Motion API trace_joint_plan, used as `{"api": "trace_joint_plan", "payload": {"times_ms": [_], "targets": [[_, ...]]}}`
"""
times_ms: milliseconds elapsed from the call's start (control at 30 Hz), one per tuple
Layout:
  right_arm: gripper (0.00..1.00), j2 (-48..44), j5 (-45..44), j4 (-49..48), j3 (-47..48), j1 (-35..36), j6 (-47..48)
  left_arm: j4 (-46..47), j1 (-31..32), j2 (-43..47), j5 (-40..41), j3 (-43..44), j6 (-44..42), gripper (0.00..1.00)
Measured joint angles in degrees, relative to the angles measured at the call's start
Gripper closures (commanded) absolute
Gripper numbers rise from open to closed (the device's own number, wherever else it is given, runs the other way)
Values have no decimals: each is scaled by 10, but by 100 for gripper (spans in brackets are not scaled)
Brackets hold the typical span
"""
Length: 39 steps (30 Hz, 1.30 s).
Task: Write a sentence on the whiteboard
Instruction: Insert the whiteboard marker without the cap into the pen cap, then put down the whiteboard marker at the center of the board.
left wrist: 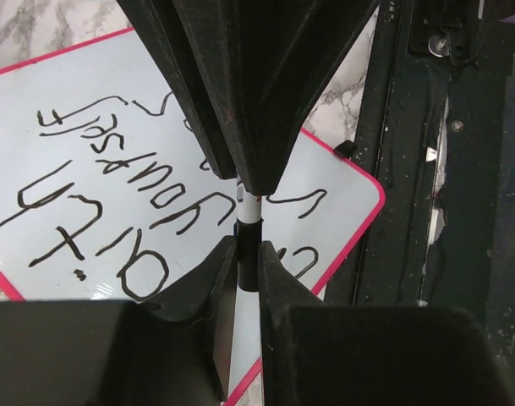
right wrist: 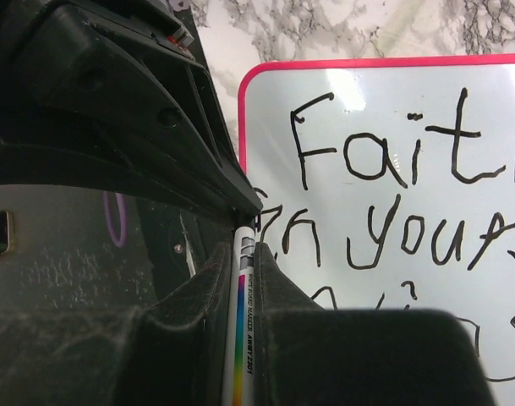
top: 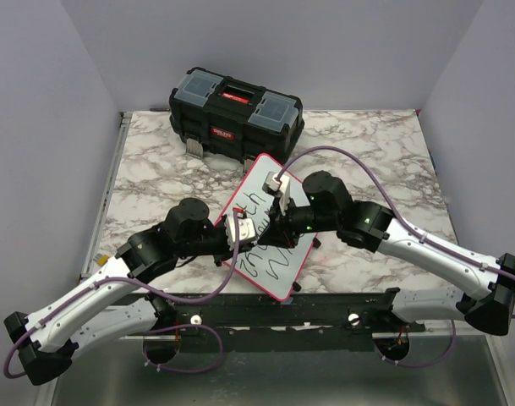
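The marble has empty space, so my right gripper needs to move off the whiteboard, rightward in the top view, turn outward and lower the white marker there.
The whiteboard [top: 259, 179] lies tilted on the marble table, with a red rim and a glossy white face. The sentence [right wrist: 392, 169] is black handwriting: "Fait…" on top, "in yours…" below, and a third line that is cut off. Both grippers meet over the board's lower half. My right gripper [right wrist: 244, 254] is shut on a white marker [right wrist: 243, 330] with a rainbow stripe. My left gripper [left wrist: 249, 254] faces it and is shut on the black cap [left wrist: 248, 264] at the marker's end. In the top view the left gripper [top: 259, 228] and the right gripper [top: 282, 222] are tip to tip.
A black toolbox [top: 236, 106] with a red latch stands at the back of the table, just beyond the board's far corner. The black mounting rail [top: 282, 306] runs along the near edge. Purple cables loop from both arms. Grey walls close in both sides.
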<state>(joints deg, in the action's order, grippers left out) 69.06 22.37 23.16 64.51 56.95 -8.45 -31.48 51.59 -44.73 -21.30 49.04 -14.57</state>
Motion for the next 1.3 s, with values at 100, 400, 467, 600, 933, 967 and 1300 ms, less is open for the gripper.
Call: {"api": "trace_joint_plan", "payload": {"times_ms": [100, 400, 467, 600, 933, 967, 1300], "targets": [[99, 7, 6, -1, -2, 0, 12, -8, -6, -5, -9, 0, 3, 100], [99, -5, -30, -23, -18, 4, 10, -1, -6, -3, 12, 0, 7, 98], [99, -17, -61, -34, -25, 8, 1, 14, -6, 1, 27, -1, 7, 89], [99, -52, -131, -59, -44, 16, -23, 52, -6, 8, 47, -2, 7, 72], [99, -80, -418, -64, -127, 16, -119, 170, -5, 38, 88, -2, 17, 44], [99, -85, -450, -64, -137, 16, -129, 174, -5, 38, 94, -2, 17, 44], [99, -116, -664, -96, -206, -24, -170, 205, -29, 30, 224, -6, 26, 45]]}}
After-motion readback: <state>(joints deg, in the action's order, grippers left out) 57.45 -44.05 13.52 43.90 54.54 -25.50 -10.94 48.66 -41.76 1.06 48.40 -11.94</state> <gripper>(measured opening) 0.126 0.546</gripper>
